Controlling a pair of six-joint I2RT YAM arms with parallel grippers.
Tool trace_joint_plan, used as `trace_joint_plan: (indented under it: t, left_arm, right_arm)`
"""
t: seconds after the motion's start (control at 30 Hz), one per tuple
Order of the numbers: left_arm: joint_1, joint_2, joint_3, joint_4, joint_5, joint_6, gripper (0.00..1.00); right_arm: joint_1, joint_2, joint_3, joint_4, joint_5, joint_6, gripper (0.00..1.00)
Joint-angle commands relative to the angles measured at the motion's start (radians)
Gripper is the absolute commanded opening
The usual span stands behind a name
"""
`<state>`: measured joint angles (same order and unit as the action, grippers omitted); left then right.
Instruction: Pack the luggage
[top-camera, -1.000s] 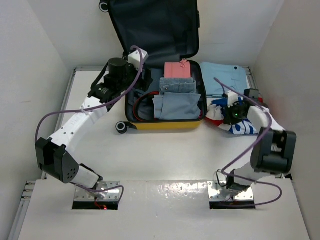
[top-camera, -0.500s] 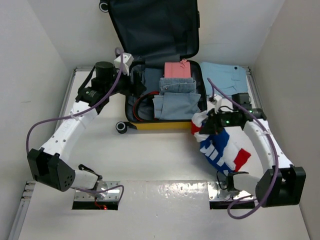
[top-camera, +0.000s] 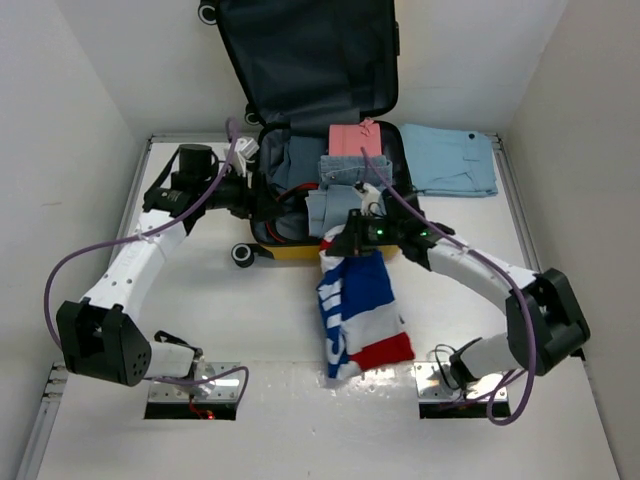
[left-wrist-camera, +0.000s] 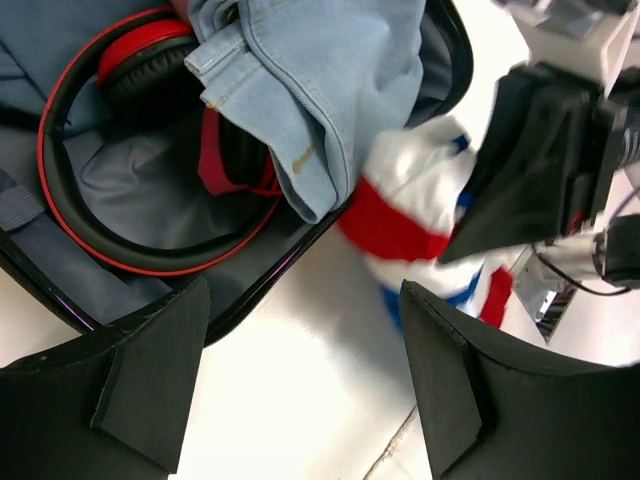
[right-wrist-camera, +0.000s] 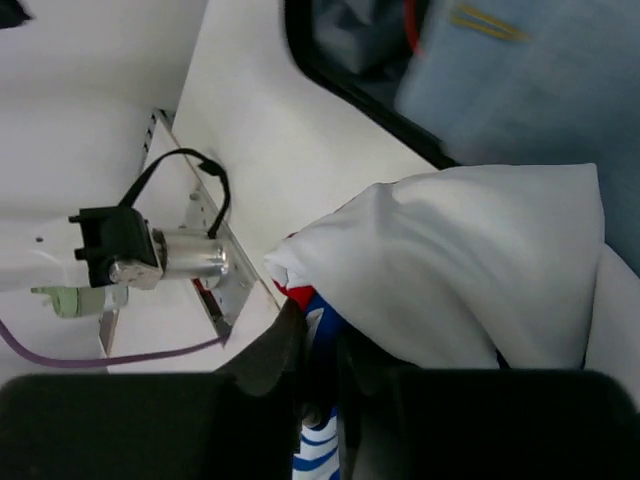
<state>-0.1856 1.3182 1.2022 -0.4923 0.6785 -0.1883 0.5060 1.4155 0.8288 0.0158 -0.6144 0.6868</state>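
Next, my left gripper will bring its empty fingers back and down onto the garment's white end (top-camera: 329, 262) (left-wrist-camera: 415, 165), which hangs to the gripper's right in the top view.
The luggage (top-camera: 290, 251), a yellow hard-shell suitcase, lies open with its dark lid leaning on the back wall. Inside are folded denim (top-camera: 345, 195), a pink item (top-camera: 357, 140) and red-and-black headphones (left-wrist-camera: 90, 230). My right gripper (top-camera: 350, 240) is over the case's front rim, shut on a red, white and blue garment (top-camera: 355, 320) that hangs down over the table. In the right wrist view the fingers (right-wrist-camera: 290, 350) pinch the cloth (right-wrist-camera: 470, 270). My left gripper (top-camera: 262, 190) stands open with nothing between its fingers at the case's left edge, over the headphones (top-camera: 285, 212).
A light blue shirt (top-camera: 455, 160) lies flat on the table to the right of the suitcase. A black wheel (top-camera: 242, 256) juts from the case's front left corner. White walls close in the table at left, back and right.
My right arm has swung left, carrying the garment from the table's right side to the case's front rim, where it hangs unfurled. My left gripper has drawn back to the case's left edge.
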Motion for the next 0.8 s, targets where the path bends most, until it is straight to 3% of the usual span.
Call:
trace_joint_plan:
  t: [0.0, 0.03, 0.1, 0.13, 0.23, 0.43, 0.5, 0.63, 0.77]
  left_arm:
    - [0.028, -0.025, 0.002, 0.015, 0.085, 0.043, 0.78]
    - [0.028, -0.016, 0.002, 0.015, 0.085, 0.058, 0.78]
    - [0.028, -0.016, -0.009, 0.015, 0.102, 0.090, 0.78]
    - [0.028, -0.016, -0.018, 0.015, 0.102, 0.102, 0.78]
    - [-0.015, -0.040, -0.027, -0.003, 0.081, 0.188, 0.78]
    - [-0.150, -0.059, -0.092, -0.022, -0.017, 0.319, 0.77]
    - [-0.242, -0.070, -0.125, -0.022, -0.162, 0.319, 0.75]
    - [-0.314, -0.102, -0.222, -0.022, -0.380, 0.213, 0.64]
    - [-0.350, -0.155, -0.312, -0.022, -0.539, 0.106, 0.63]
  right_arm:
    - [0.112, 0.025, 0.119, 0.188, 0.080, 0.112, 0.14]
    - [0.129, 0.037, 0.128, 0.181, 0.082, 0.103, 0.40]
    - [0.177, 0.046, 0.157, 0.133, 0.055, 0.093, 0.56]
    - [0.181, 0.039, 0.159, 0.116, 0.045, 0.073, 0.70]
    - [0.174, -0.022, 0.133, 0.015, 0.009, -0.024, 0.82]
    - [-0.018, -0.254, 0.046, -0.076, 0.042, -0.137, 0.84]
    - [-0.082, -0.315, 0.039, -0.120, 0.045, -0.173, 0.86]
    - [-0.222, -0.343, 0.039, -0.198, 0.025, -0.216, 0.86]
    - [-0.302, -0.349, 0.026, -0.235, -0.010, -0.224, 0.86]
